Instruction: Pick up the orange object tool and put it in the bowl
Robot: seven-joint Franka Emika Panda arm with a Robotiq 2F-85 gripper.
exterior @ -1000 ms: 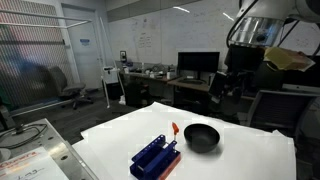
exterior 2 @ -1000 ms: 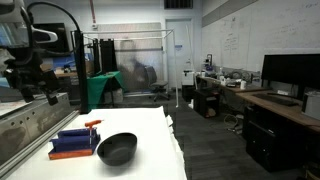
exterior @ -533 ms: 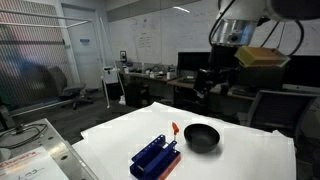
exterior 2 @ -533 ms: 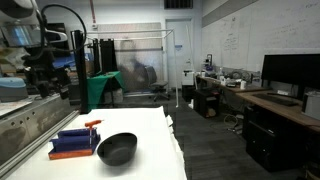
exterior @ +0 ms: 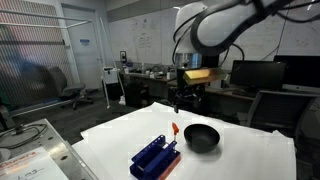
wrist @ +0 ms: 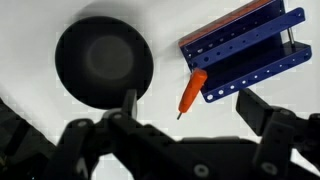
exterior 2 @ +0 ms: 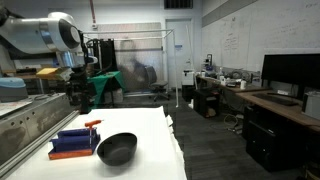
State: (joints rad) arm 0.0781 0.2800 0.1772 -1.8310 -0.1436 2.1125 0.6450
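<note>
My gripper lowers next toward the blue rack and onto the tool's orange part (exterior: 175,128) (wrist: 192,90), since it hangs high with the tool still below its open fingers.
The orange tool (wrist: 192,88) is slim with a dark tip and stands upright in the blue ridged rack (wrist: 245,45). It also shows in both exterior views (exterior: 174,128) (exterior 2: 92,123). The glossy black bowl (wrist: 103,62) sits beside the rack, also seen in both exterior views (exterior: 201,137) (exterior 2: 117,149). My gripper (wrist: 190,112) is open and empty, high above the table, with the tool between its fingers in the wrist view. In an exterior view it hangs above the table's far side (exterior: 184,97).
The blue rack (exterior: 155,156) stands near the front of the white table (exterior: 120,135). Desks with monitors (exterior: 252,74) and chairs stand behind. A metal bench (exterior 2: 25,120) runs beside the table.
The arm has swung over the table, moving left in one exterior view and right in the other. The tool, rack and bowl have not moved.
</note>
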